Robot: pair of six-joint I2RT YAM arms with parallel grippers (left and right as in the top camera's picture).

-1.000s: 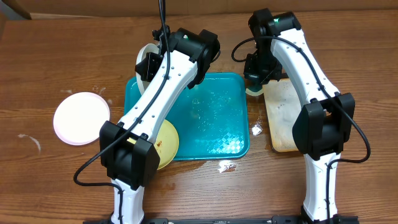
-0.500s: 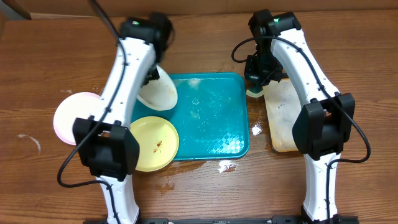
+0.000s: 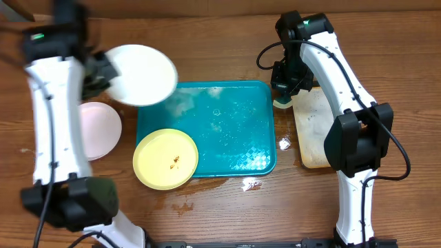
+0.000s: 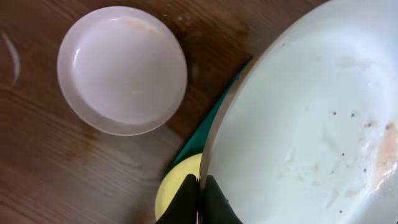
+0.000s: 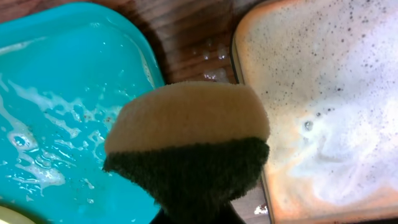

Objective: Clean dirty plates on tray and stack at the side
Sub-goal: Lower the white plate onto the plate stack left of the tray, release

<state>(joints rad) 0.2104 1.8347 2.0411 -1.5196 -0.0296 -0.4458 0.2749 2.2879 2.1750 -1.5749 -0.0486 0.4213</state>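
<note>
My left gripper should next move the white plate back and down onto the pinkish-white plate beside the tray and let go of it.
My left gripper is shut on the rim of a white plate and holds it in the air over the back left corner of the teal tray. In the left wrist view the fingers pinch that speckled plate edge-on. A pinkish-white plate lies on the table left of the tray. A pale yellow plate with dark smears sits on the tray's front left corner. My right gripper hangs at the tray's back right corner, shut on a yellow-and-green sponge.
A beige tray of soapy water lies right of the teal tray. Foam and water spots sit on the wooden table in front of the tray. The teal tray's floor is wet and streaked.
My left arm has swung left from over the tray's back left, carrying the white plate out towards the plate on the table. The right arm and sponge have not moved.
</note>
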